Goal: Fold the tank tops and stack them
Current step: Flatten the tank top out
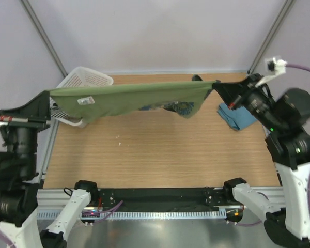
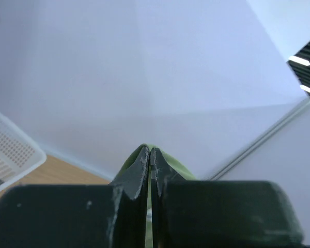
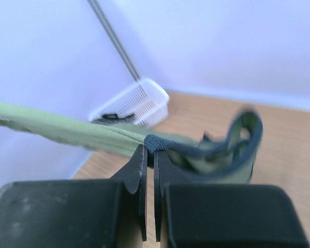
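Observation:
The wood near the table's back edge lies bare, so my right gripper should bring the pinched navy trim down and outward to it and let go there.
The olive-green tank top [image 1: 129,98] hangs stretched in the air across the back of the table, its blue-orange graphic sagging near the right end. My left gripper [image 1: 47,94] is shut on its left end; in the left wrist view green cloth [image 2: 168,161] peeks past the pinched fingertips [image 2: 150,151]. My right gripper [image 1: 217,85] is shut on the right end, clamping the navy trim [image 3: 163,142] between its fingertips, with a strap loop [image 3: 237,150] flopping to the right. The teal-blue tank top [image 1: 237,118] lies folded on the table at the right, under my right arm.
A white mesh basket [image 1: 85,78] stands at the back left corner, partly behind the stretched cloth; it shows as well in the right wrist view [image 3: 139,103]. Metal frame posts [image 1: 46,36] rise at both back corners. The wooden table [image 1: 160,155] ends at a metal rail in front.

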You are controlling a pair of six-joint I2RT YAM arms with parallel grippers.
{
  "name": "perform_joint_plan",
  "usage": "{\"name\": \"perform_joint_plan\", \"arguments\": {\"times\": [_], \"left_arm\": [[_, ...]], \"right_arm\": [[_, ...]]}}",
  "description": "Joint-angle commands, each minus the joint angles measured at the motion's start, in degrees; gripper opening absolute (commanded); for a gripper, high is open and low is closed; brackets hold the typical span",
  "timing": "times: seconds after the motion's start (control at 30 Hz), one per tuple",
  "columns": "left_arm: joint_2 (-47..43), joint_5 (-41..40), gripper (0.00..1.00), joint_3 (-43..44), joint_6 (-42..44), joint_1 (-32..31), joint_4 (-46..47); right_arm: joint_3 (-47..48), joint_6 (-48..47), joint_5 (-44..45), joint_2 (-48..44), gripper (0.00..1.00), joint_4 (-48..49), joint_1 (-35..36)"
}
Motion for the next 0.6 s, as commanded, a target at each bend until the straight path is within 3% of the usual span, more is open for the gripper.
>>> {"name": "perform_joint_plan", "arguments": {"times": [0.0,0.17,0.4,0.57], "left_arm": [[-0.25,2.02,0.0,-1.0,2.0,0.05,2.07],[1.49,2.2,0.0,-1.36,-0.28,0.14,1.98],[14.22,0.62,0.0,-4.07,-4.14,0.14,2.77],[23.28,0.36,0.0,-17.42,-7.84,0.14,14.86]], "right_arm": [[-1.8,-1.71,-1.28,-6.12,0.01,5.11,-0.24],[-1.98,-1.98,0.39,-9.21,0.01,5.38,-0.16],[1.81,-1.54,10.84,8.17,0.01,-2.45,-0.24],[-5.14,1.01,15.16,21.35,0.01,6.33,-1.12]]}}
